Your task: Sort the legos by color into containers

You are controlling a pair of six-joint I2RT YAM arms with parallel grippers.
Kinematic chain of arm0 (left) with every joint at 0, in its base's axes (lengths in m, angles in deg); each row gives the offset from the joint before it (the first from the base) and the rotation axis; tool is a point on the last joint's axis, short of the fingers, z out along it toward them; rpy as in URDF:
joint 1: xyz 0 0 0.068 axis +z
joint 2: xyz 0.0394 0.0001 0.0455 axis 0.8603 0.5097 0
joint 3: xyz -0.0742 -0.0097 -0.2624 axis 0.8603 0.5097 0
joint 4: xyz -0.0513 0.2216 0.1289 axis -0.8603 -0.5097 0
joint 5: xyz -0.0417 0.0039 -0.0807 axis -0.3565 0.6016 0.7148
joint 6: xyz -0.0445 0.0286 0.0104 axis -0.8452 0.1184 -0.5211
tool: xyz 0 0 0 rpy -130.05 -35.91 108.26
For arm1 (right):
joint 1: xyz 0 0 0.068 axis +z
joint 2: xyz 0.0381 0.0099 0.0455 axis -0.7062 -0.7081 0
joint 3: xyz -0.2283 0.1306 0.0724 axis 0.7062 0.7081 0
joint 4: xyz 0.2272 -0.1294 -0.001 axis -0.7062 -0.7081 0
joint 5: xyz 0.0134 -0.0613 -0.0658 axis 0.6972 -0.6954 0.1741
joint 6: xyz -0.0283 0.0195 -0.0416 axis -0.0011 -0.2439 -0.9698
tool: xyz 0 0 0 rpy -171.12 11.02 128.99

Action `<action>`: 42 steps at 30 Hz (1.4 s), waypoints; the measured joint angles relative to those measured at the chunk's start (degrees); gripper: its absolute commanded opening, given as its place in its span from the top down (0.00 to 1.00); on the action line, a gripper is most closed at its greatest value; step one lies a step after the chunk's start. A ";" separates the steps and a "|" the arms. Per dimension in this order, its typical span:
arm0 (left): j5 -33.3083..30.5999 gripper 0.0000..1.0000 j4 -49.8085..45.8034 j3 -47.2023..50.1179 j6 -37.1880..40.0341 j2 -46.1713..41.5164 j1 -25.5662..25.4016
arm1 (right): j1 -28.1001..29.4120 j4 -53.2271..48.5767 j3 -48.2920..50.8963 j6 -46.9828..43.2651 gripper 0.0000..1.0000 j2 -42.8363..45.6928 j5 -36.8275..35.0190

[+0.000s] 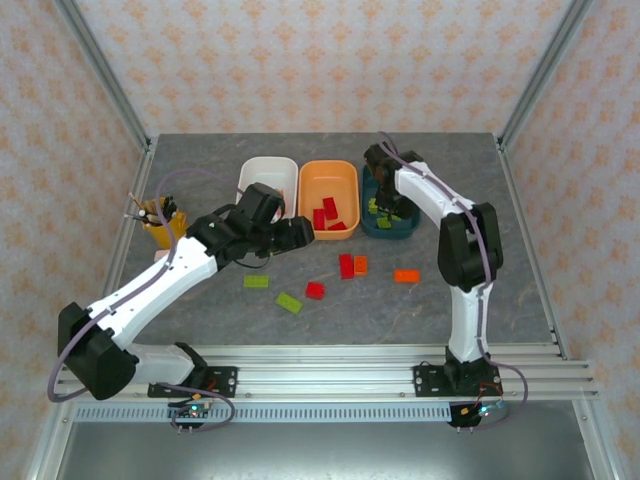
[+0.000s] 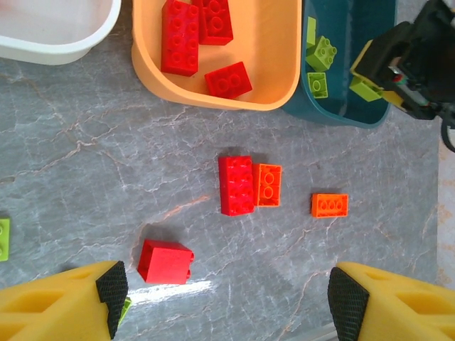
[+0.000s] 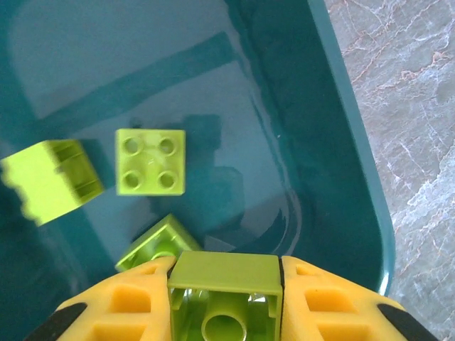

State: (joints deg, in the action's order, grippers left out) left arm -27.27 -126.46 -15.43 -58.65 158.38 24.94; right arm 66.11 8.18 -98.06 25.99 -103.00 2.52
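Next I should bring the lime green lego down in my right gripper toward the bare bottom of the dark teal container, because the legos lying there are green too.
My right gripper (image 3: pixel 224 298) is shut on a lime green lego (image 3: pixel 224 273) and hangs over the dark teal container (image 3: pixel 355 192), where three green legos (image 3: pixel 150 161) lie. My left gripper (image 2: pixel 226 295) is open above the table, nothing between its fingers; a red lego (image 2: pixel 165 261) lies just inside its left finger (image 2: pixel 111 288). Further out lie a long red lego (image 2: pixel 236 185) touching an orange one (image 2: pixel 267 185), and another orange one (image 2: pixel 330 205). The orange container (image 1: pixel 328 165) holds red legos (image 2: pixel 180 37). The white container (image 1: pixel 268 163) stands left of it. Two green legos (image 1: pixel 289 302) lie near the front left.
A yellow cup of pens (image 1: pixel 160 222) stands at the left, beside the left arm. The metal rail (image 1: pixel 330 375) with both arm bases runs along the near edge. Patterned walls close off the back and sides.
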 measured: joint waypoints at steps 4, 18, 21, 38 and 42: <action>-0.02 0.22 0.70 -0.98 0.00 0.63 -0.11 | -0.63 -0.79 -1.86 0.00 0.76 -3.43 -0.55; -1.75 0.22 0.33 -1.20 0.24 0.59 -0.11 | -0.70 -2.40 -4.26 0.24 0.38 -5.51 -0.52; -1.95 0.22 -0.68 -1.20 0.26 0.55 -0.11 | -0.39 -2.73 -5.86 -0.07 0.38 -4.66 -0.13; -2.12 0.26 -3.10 -1.22 0.59 2.67 -0.63 | 6.73 4.07 13.99 -4.96 0.35 37.64 9.55; -2.78 0.27 -4.74 -1.25 0.46 5.27 -2.40 | 6.80 6.12 24.41 -5.57 0.29 46.01 18.40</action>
State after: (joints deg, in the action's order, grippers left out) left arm -30.05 -131.20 -16.68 -58.19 163.65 22.54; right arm 72.91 14.30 -73.64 20.42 -56.99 20.93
